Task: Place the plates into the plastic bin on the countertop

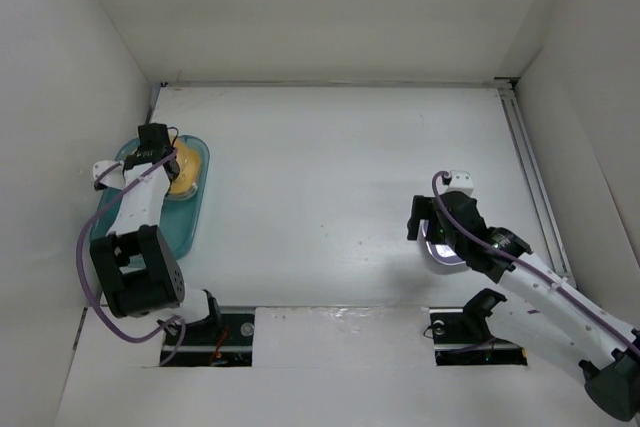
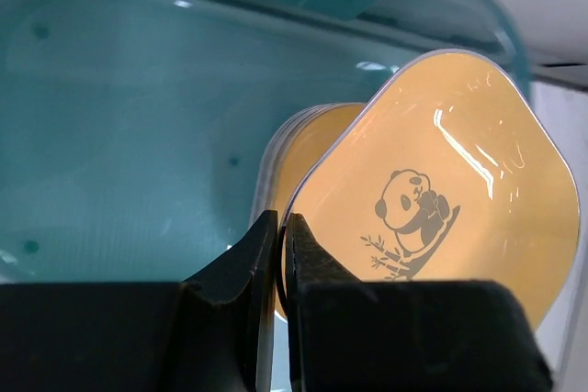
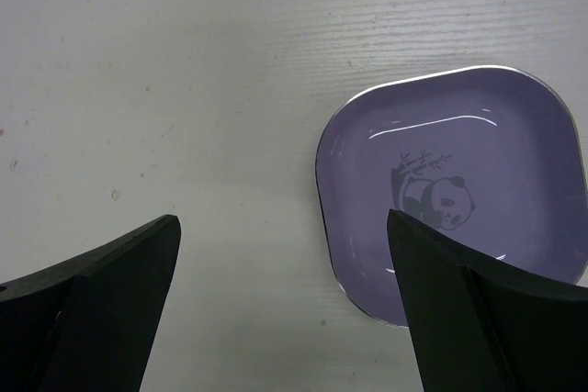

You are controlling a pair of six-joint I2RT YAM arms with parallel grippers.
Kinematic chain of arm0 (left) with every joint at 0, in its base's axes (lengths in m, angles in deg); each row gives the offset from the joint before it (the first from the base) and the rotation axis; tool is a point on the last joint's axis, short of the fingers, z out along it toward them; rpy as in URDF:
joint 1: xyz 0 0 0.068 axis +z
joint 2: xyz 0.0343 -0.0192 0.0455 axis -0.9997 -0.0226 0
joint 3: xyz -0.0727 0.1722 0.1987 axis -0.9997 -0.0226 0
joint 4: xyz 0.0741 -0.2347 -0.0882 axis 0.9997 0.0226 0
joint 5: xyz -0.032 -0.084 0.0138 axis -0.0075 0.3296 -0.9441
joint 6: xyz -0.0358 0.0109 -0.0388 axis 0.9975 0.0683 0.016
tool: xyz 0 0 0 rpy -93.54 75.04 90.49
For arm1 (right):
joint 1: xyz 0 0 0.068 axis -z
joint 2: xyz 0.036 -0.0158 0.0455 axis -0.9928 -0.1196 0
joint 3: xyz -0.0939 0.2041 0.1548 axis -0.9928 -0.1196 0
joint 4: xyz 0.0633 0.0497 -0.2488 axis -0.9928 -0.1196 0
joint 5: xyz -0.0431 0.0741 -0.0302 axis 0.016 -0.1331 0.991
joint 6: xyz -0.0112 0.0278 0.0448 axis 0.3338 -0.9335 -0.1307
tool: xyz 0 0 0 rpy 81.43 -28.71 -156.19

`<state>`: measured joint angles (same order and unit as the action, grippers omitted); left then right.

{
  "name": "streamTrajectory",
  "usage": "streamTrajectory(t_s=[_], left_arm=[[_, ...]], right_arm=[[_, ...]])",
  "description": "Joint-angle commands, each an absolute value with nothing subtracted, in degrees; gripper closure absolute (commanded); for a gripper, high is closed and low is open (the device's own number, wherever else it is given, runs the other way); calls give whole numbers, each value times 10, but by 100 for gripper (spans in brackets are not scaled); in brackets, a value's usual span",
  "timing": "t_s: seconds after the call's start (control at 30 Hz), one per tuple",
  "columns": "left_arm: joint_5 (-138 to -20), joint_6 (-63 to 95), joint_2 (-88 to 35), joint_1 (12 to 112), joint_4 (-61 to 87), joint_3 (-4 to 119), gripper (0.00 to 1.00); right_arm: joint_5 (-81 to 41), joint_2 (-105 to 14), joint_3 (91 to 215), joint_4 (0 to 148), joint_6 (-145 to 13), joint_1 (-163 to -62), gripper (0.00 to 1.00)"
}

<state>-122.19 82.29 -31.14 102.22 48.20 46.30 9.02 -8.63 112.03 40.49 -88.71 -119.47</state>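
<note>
My right gripper lowers and shifts onto the purple plate's rim nearest its open fingers next, one finger each side of the rim, since the plate lies flat on the tabletop.
My left gripper [image 2: 280, 227] is shut on the rim of a yellow-orange plate [image 2: 441, 190] with a panda mark, held tilted over the teal plastic bin [image 2: 110, 135]. A stack of plates [image 2: 285, 149] lies in the bin behind it. From above, the left gripper [image 1: 158, 150] hangs over the bin [image 1: 190, 232] at the far left. My right gripper [image 3: 285, 245] is open above the white countertop [image 3: 184, 71]. A purple plate [image 3: 459, 181] with a panda mark lies flat under its right finger. From above, this purple plate [image 1: 438, 245] is mostly hidden by the right gripper [image 1: 430, 222].
White walls enclose the countertop [image 1: 340, 167] on the left, back and right. A metal rail [image 1: 535, 177] runs along the right edge. The arm bases sit at the near edge.
</note>
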Motion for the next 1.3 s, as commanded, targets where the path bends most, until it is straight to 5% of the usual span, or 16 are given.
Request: streamTrajectory(t_s=[0.0, 0.27, 0.4, 0.47, 0.5, 1.03, 1.27], left_arm=[[-1253, 891, -330, 1022, 509, 470, 100], [-1241, 880, -320, 1016, 477, 447, 96], [-1241, 874, -320, 1016, 483, 452, 41], [-1235, 874, -313, 1016, 483, 452, 4], [-1235, 869, -300, 1004, 483, 452, 1], [-1158, 623, -139, 852, 396, 467, 1], [-1051, 524, -131, 852, 362, 430, 1]], right_arm=[[109, -85, 1128, 425, -886, -1191, 0], [97, -106, 1128, 448, -875, -1191, 0], [83, -106, 1123, 459, -870, -1191, 0], [83, -111, 1117, 459, -870, -1191, 0], [88, -111, 1117, 459, -870, -1191, 0], [51, -281, 1085, 562, -896, -1191, 0], [26, -330, 1102, 599, -874, -1191, 30]])
